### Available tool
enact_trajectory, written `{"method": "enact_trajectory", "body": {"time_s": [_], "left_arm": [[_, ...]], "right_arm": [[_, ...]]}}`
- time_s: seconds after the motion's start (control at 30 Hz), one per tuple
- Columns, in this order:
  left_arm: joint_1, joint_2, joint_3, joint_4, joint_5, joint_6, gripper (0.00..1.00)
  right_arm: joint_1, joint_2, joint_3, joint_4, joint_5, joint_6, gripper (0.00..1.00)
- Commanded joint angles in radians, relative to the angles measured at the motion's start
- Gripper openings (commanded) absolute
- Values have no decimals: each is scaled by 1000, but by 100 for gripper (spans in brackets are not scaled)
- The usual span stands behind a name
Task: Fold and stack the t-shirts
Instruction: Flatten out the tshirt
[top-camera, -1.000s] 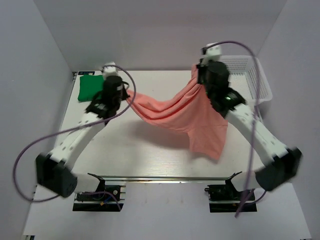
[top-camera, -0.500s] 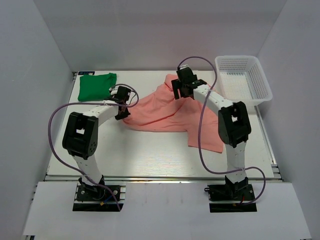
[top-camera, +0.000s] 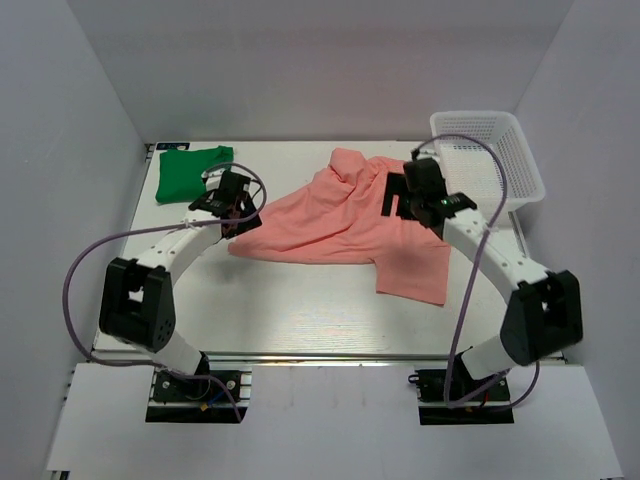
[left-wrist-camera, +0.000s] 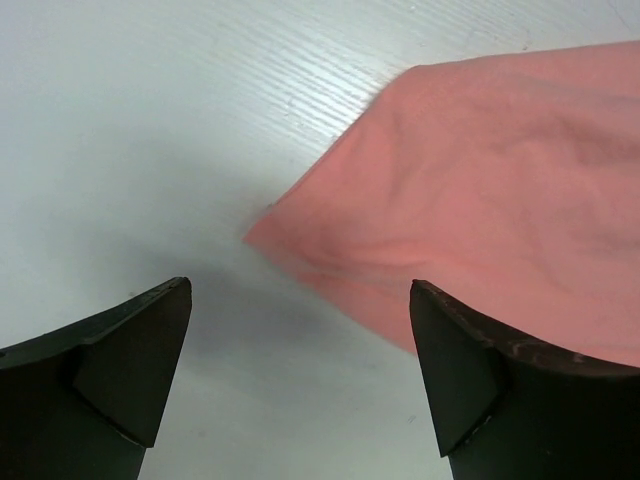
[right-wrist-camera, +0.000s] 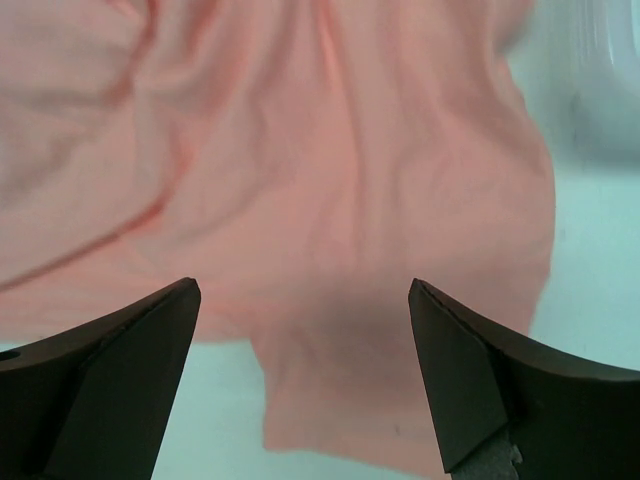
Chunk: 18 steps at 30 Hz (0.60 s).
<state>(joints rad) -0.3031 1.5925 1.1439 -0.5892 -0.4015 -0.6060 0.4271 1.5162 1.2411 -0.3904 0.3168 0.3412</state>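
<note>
Next, my left gripper lowers its open fingers around the tip of the salmon-pink t-shirt's pointed corner (top-camera: 236, 249) (left-wrist-camera: 265, 236) below it, which juts onto bare tabletop, and closes.
The salmon-pink t-shirt (top-camera: 335, 220) lies crumpled and spread out in the middle of the table. Its left corner (left-wrist-camera: 290, 235) shows in the left wrist view, and its body (right-wrist-camera: 330, 170) fills the right wrist view. A folded bright green t-shirt (top-camera: 187, 172) rests at the table's back left. My left gripper (top-camera: 238, 222) hovers open just above the pink shirt's left corner, holding nothing (left-wrist-camera: 300, 370). Over the shirt's right part my right gripper (top-camera: 398, 200) hangs open, its jaws empty (right-wrist-camera: 305, 370).
A white mesh basket (top-camera: 488, 158) stands at the back right corner. Grey walls enclose the table on the left, the back and the right. The table's front edge carries a metal rail (top-camera: 320, 355).
Both grippers have opened and let the pink shirt go. It has dropped from hanging between them to lying on the table. Both arms have moved down towards the table.
</note>
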Motion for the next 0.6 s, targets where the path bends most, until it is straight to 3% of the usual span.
{"method": "enact_trajectory", "body": {"time_s": [0.0,0.1,0.3,0.4,0.57], "left_arm": [[-2,-95,-53,-47,-66,-32,100],[16,-114,-104,-47,-76,-32,100],[93,-97,-208,95,-16,46,100],[127,-74,-253,175,56,92,83],[150,-36,-268,278,202,132,75]], "right_arm": [[-17,-128,-159,-37,18,148,90],[-33,-262,-289,-57,30,237,90],[-63,-373,-445,-157,56,311,90],[-79,-418,-509,-197,68,324,90],[-106,-471,-565,-222,51,329,90]]}}
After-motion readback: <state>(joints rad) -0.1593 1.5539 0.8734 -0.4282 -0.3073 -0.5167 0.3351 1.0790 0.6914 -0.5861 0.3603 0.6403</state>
